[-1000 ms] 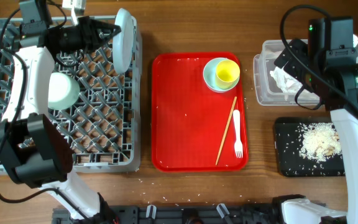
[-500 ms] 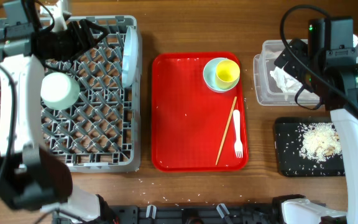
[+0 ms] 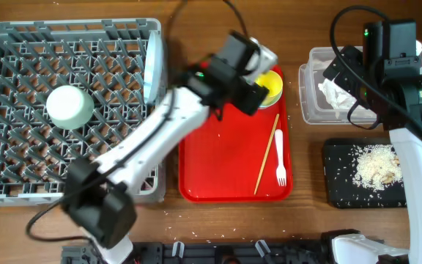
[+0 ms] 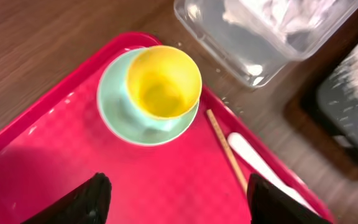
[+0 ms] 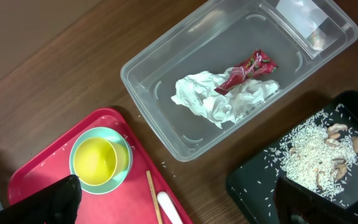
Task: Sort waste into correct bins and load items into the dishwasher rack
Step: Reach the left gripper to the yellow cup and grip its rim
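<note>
Next, my left gripper should move down and right in the overhead view, astride the yellow cup's open rim, since the yellow cup's chopstick side (image 3: 276, 95) (image 4: 193, 102) lies that way.
My left gripper (image 4: 176, 199) hangs open and empty over the red tray (image 3: 218, 161), just short of the yellow cup (image 4: 163, 81), which stands in a small pale bowl (image 4: 117, 115). A chopstick (image 4: 225, 149) and the white fork (image 4: 260, 165) lie to its right on the tray. In the grey dishwasher rack (image 3: 20, 183), the pale plate (image 3: 151, 70) stands on edge at the right wall and a bowl (image 3: 69, 106) sits upside down. My right gripper (image 5: 179, 202) is open above the clear tub (image 5: 160, 134), which holds the napkin (image 5: 219, 99) and red wrapper (image 5: 250, 68). Rice (image 5: 309, 155) lies in the black tray (image 5: 260, 186).
My left arm (image 3: 160, 132) stretches from the table's front, over the rack's right edge, to the tray and partly covers the cup from above. Stray rice grains dot the red tray and the wood near the black tray (image 3: 343, 191). The right arm (image 3: 416, 110) stands at the right edge.
My left gripper opened, let go of the plate, now standing on edge in the rack, and swung right to above the cup on the tray. The right arm has not moved.
</note>
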